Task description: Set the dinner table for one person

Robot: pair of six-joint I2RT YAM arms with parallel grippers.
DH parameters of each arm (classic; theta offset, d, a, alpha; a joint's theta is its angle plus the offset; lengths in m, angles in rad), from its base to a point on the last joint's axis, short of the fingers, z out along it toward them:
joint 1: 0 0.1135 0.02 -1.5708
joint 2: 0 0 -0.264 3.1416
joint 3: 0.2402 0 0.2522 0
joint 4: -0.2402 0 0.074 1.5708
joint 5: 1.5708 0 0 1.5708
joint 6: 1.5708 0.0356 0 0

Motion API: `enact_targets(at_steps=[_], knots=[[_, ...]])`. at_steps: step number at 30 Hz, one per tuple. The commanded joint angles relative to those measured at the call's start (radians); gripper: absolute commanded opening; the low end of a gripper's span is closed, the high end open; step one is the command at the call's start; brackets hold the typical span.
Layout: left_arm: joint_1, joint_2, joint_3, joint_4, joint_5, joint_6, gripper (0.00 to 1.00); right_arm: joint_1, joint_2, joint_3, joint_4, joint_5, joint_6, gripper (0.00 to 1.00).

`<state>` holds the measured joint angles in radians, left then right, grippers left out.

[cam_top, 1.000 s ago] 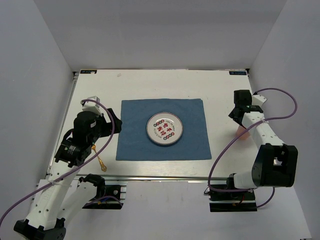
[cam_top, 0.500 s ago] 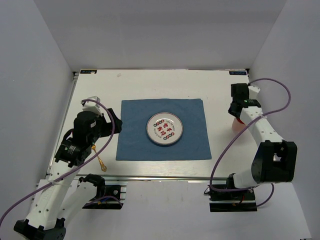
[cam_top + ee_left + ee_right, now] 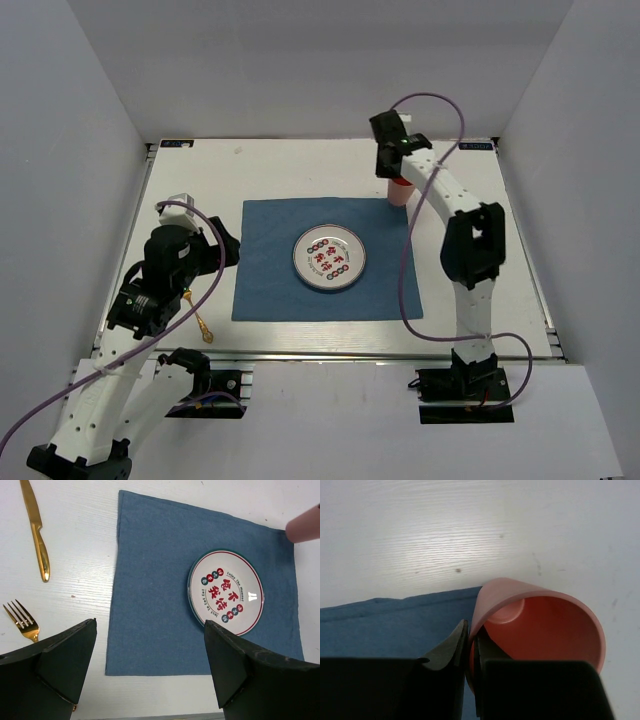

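Observation:
I should next move my right gripper back and down, slightly toward the plate (image 3: 329, 258), and release the pink cup's rim on the placemat, since the cup overhangs its corner.
A blue placemat (image 3: 270, 262) lies in the middle of the white dinner table (image 3: 300, 170), with a patterned plate (image 3: 329, 258) at its centre. My right gripper (image 3: 392, 172) is shut on the rim of a pink cup (image 3: 399, 192), one finger inside and one outside. The wrist view shows this grip (image 3: 471, 630) on the cup (image 3: 545, 625), held at the placemat's far right corner (image 3: 380, 625). My left gripper (image 3: 150, 625) stands open and holds nothing, above the placemat's near left edge (image 3: 150, 605). A gold knife (image 3: 36, 527) and a gold fork (image 3: 22, 621) lie left of the placemat.
The table's metal front rail (image 3: 330, 355) runs along the near edge. White walls close in the table at the back and on both sides. The right arm (image 3: 470, 250) stretches over the table's right part, its purple cable looping beside it.
My right gripper has shut on the pink cup at the table's right side and carried it left and away to the placemat's far right corner. The left arm has not moved.

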<state>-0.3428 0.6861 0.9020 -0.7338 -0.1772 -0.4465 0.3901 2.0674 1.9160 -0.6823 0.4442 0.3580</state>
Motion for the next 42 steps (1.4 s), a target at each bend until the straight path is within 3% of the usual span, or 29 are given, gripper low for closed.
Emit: enact_targets(at_steps=[1,5,13,22,25,27,28,33,34,37,40,42], knots=[[-0.004,0.006,0.006,-0.01,-0.025,-0.008,0.98,0.053,0.071,0.194,-0.129,0.018,-0.034,0.0],[-0.004,0.009,0.008,-0.012,-0.031,-0.011,0.98,0.078,0.115,0.219,-0.143,0.014,-0.016,0.0],[-0.004,0.012,0.008,-0.01,-0.03,-0.011,0.98,0.102,0.013,0.003,-0.042,0.034,0.015,0.0],[-0.004,0.012,0.006,-0.01,-0.027,-0.009,0.98,0.093,0.02,-0.057,-0.003,-0.002,0.018,0.0],[-0.004,0.01,0.008,-0.012,-0.028,-0.011,0.98,0.093,0.019,-0.069,0.015,-0.019,0.016,0.4],[-0.004,0.012,0.006,-0.01,-0.03,-0.011,0.98,0.095,0.011,-0.066,0.024,-0.032,0.019,0.54],[-0.004,0.012,0.006,-0.012,-0.03,-0.011,0.98,0.096,0.01,-0.048,0.024,-0.03,0.018,0.74],[-0.004,0.033,0.008,-0.021,-0.056,-0.024,0.98,0.086,-0.001,0.064,-0.012,-0.024,0.001,0.81],[-0.004,0.042,0.011,-0.026,-0.067,-0.029,0.98,0.09,-0.006,0.086,-0.02,-0.019,-0.004,0.89],[0.01,0.096,0.024,-0.07,-0.157,-0.093,0.98,0.09,-0.055,0.124,-0.022,-0.022,-0.019,0.89],[0.01,0.192,0.037,-0.13,-0.283,-0.204,0.98,0.099,-0.177,0.069,0.024,-0.035,-0.04,0.89],[0.019,0.254,0.031,-0.138,-0.286,-0.277,0.98,0.101,-0.24,-0.027,0.084,-0.071,-0.066,0.89]])
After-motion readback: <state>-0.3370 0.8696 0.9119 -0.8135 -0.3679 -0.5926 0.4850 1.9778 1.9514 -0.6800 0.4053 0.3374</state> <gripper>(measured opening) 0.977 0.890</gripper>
